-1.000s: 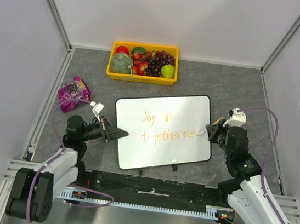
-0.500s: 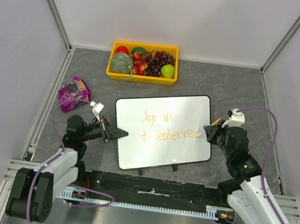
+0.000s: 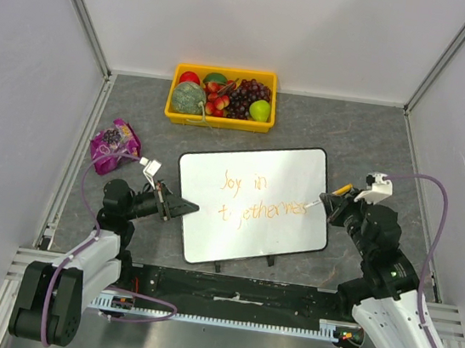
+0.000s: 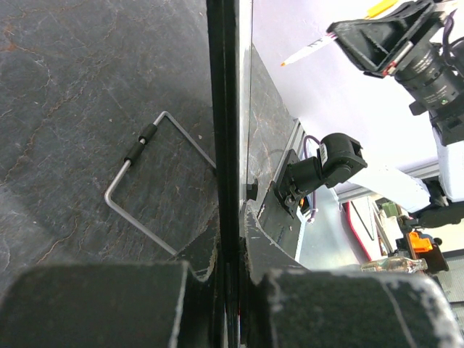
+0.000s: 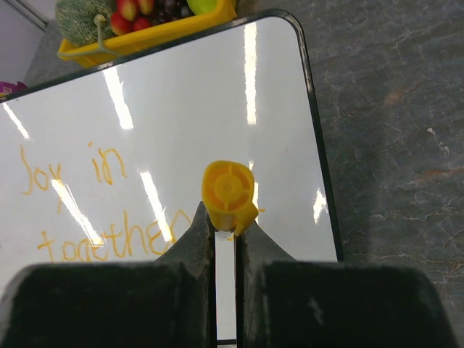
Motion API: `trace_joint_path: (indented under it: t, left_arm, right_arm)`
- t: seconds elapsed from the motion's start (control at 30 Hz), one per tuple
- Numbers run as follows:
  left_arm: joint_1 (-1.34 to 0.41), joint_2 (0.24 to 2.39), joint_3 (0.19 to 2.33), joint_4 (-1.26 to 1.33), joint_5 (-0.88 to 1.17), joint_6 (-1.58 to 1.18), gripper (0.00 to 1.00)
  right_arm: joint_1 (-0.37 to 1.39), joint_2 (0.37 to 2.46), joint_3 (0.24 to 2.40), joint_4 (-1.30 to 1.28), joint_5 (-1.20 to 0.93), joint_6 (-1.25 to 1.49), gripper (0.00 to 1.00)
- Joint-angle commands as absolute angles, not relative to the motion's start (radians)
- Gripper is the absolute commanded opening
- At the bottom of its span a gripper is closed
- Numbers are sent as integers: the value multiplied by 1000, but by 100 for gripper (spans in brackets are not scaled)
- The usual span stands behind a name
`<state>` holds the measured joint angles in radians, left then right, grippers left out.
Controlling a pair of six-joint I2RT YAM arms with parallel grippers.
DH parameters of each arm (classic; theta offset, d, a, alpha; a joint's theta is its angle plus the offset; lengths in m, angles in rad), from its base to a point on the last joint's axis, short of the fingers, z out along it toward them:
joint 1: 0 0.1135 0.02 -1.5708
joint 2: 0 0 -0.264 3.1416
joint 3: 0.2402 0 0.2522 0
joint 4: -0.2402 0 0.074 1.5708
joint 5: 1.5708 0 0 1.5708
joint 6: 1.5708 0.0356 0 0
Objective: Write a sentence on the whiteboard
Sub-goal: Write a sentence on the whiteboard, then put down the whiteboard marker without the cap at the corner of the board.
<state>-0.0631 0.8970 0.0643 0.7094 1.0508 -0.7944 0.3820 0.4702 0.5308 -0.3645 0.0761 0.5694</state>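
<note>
Next, the right gripper moves back and down past the board's near edge and releases the marker [image 5: 228, 190], since bare tabletop lies below and back of it.
The whiteboard [image 3: 251, 228] lies tilted on the grey table, black-framed, and also shows in the right wrist view [image 5: 181, 109]. Orange lettering, the sentence [image 3: 255, 198], reads "Joy in" over "togetherness"; part of it shows in the right wrist view [image 5: 80, 196]. My left gripper [image 3: 183, 207] is shut on the board's left edge, seen edge-on in the left wrist view [image 4: 230, 145]. My right gripper [image 3: 332, 202] is shut on an orange-capped marker [image 5: 228, 190], whose tip [image 3: 306, 208] is lifted clear of the board over the end of the second line.
A yellow tray [image 3: 219, 122] of fruit stands behind the board. A purple snack bag [image 3: 114, 145] lies at the left. A wire stand leg [image 4: 145, 188] shows under the board. Grey walls close in the table.
My right arm has shifted slightly to the right, with the marker tip staying near the end of the second line. The left arm and board have not moved.
</note>
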Motion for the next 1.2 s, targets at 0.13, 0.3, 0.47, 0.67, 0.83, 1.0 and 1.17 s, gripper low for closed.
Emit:
trace_joint_path:
  t: [0.13,0.3,0.47,0.67,0.83,1.0,1.17]
  left_arm:
    - [-63,867,66,635,1046,-660,2]
    - [-64,819,75,555,1009,-631,15]
    - [-61,764,83,485,974,-606,36]
    - [-61,629,78,382,876,-584,65]
    - [-61,485,80,298,790,-604,78]
    - [-63,384,130,206,706,-646,88]
    - [-63,376,198,155,652,-689,91]
  right_arm:
    - [382,448,601,-394,78,557,0]
    - [382,440,600,-397,71,554,0]
    - [382,440,607,-402,60,555,0]
    - [382,426,614,-417,52,552,0]
    - [382,420,623,-433,38,555,0]
    - [380,420,626,-452,3,572,0]
    - [382,414,615,-468,-75,606,0]
